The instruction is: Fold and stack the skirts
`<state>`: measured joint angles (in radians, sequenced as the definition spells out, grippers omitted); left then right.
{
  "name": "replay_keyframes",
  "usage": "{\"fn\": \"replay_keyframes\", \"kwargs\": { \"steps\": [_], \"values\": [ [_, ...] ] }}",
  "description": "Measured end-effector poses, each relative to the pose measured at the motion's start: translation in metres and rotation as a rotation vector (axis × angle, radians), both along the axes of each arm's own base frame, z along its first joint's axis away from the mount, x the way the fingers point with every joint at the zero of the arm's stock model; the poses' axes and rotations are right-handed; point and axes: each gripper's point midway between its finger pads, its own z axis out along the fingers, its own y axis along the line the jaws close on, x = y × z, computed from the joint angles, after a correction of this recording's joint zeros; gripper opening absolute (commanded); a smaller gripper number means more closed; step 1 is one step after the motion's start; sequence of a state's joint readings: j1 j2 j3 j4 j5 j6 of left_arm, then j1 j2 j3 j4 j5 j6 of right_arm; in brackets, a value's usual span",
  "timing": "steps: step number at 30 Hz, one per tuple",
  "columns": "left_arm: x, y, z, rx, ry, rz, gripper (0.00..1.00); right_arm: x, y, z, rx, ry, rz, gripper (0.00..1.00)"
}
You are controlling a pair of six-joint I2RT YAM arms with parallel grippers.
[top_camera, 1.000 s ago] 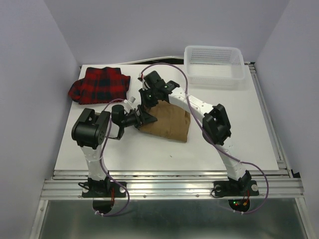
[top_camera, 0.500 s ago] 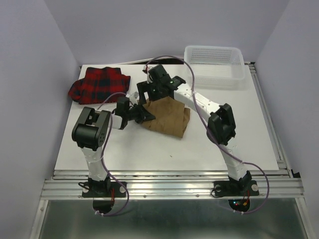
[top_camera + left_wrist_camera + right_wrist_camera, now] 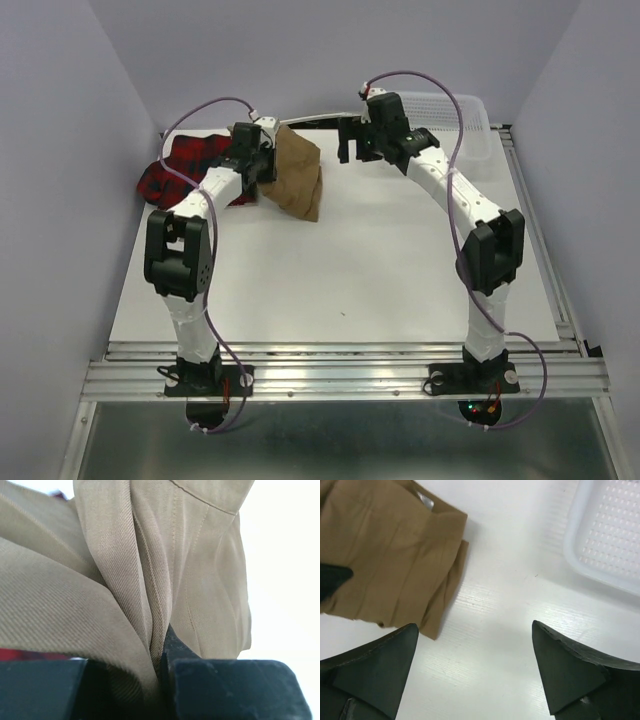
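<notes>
The left gripper needs to rise, carry the tan-brown skirt to the left in the top view, then bring it down onto the plaid skirt (image 3: 192, 167), lying flat for stacking.
The tan-brown skirt (image 3: 297, 180), folded, hangs bunched at the far left of the table, and my left gripper (image 3: 266, 166) is shut on it. In the left wrist view a ridge of tan cloth (image 3: 150, 595) is pinched between the jaws of the left gripper (image 3: 161, 666). The red-and-black plaid skirt (image 3: 172, 172) lies just left of it, partly behind my left arm. My right gripper (image 3: 352, 148) hovers open to the right of the tan skirt (image 3: 385, 555), with only bare table between its fingers (image 3: 385, 662).
A white mesh basket (image 3: 470, 128) stands at the far right corner, close behind my right gripper; its rim (image 3: 580, 555) shows in the right wrist view. The white table (image 3: 350, 270) reaches to the metal rails at the near edge.
My left gripper shut on the tan skirt and carried it from the table's middle to the far left, beside the plaid skirt. My right gripper let go, opened and rose toward the basket.
</notes>
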<state>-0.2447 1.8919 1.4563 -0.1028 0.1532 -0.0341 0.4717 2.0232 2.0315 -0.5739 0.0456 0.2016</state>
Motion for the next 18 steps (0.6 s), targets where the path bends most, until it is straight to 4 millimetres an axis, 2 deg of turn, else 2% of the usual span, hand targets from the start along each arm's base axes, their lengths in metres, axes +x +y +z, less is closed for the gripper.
{"fn": "replay_keyframes", "kwargs": {
  "steps": [4,7,11,18],
  "values": [
    [0.024,0.015,0.021,0.12,-0.045,0.006,0.0,-0.009,0.001,-0.024,-0.022,0.048,0.013,1.0],
    [0.037,0.025,0.027,0.179,-0.058,0.018,0.0,-0.016,0.002,-0.041,-0.041,0.089,0.025,1.0],
    [0.045,0.031,0.036,0.209,-0.061,0.02,0.0,-0.016,0.004,-0.041,-0.037,0.085,0.031,1.0],
    [0.059,0.052,0.068,0.196,-0.098,0.043,0.0,-0.018,0.003,-0.045,-0.039,0.094,0.033,1.0]
  ]
}}
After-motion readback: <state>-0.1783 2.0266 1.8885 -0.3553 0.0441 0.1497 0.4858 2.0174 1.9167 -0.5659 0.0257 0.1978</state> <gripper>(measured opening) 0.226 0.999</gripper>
